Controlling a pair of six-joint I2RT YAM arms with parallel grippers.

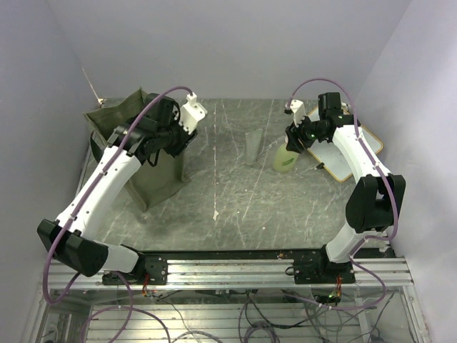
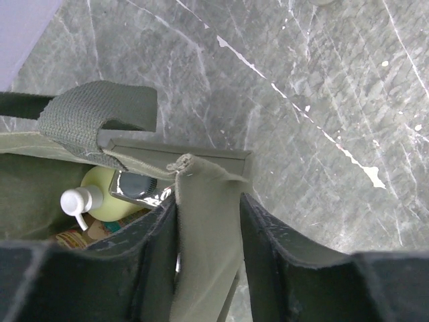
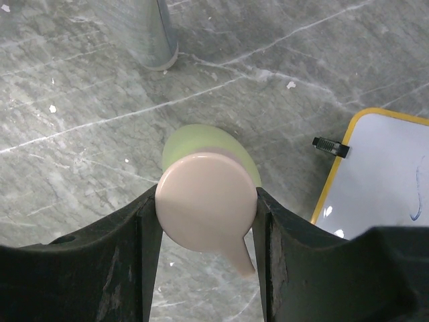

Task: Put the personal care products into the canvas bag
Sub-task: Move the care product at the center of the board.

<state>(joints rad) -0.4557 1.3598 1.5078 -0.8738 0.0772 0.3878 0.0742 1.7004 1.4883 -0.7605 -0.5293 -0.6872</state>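
The bottle should next be carried by my right gripper back and to the left in the top view, to open tabletop nearer the bag, and released there.
The olive canvas bag (image 1: 143,175) stands upright at the left. My left gripper (image 1: 151,146) (image 2: 208,201) is shut on its upper wall, with the fabric (image 2: 208,228) filling the gap between the fingers. Inside the bag lie a yellow-green pump bottle (image 2: 107,198), a clear square bottle with a dark cap (image 2: 137,188) and an orange container (image 2: 70,236). At the right, my right gripper (image 1: 291,145) (image 3: 206,198) is shut on the pale pink cap of a yellow-green bottle (image 1: 285,160) (image 3: 201,137). A translucent grey tube (image 1: 251,146) (image 3: 144,33) stands upright to the left of it.
A yellow-framed whiteboard (image 1: 346,153) (image 3: 385,181) lies on the table to the right of the right gripper, with a black clip (image 3: 330,145) at its edge. The bag's handle strap (image 2: 94,117) arches over the rim. Walls close in on both sides.
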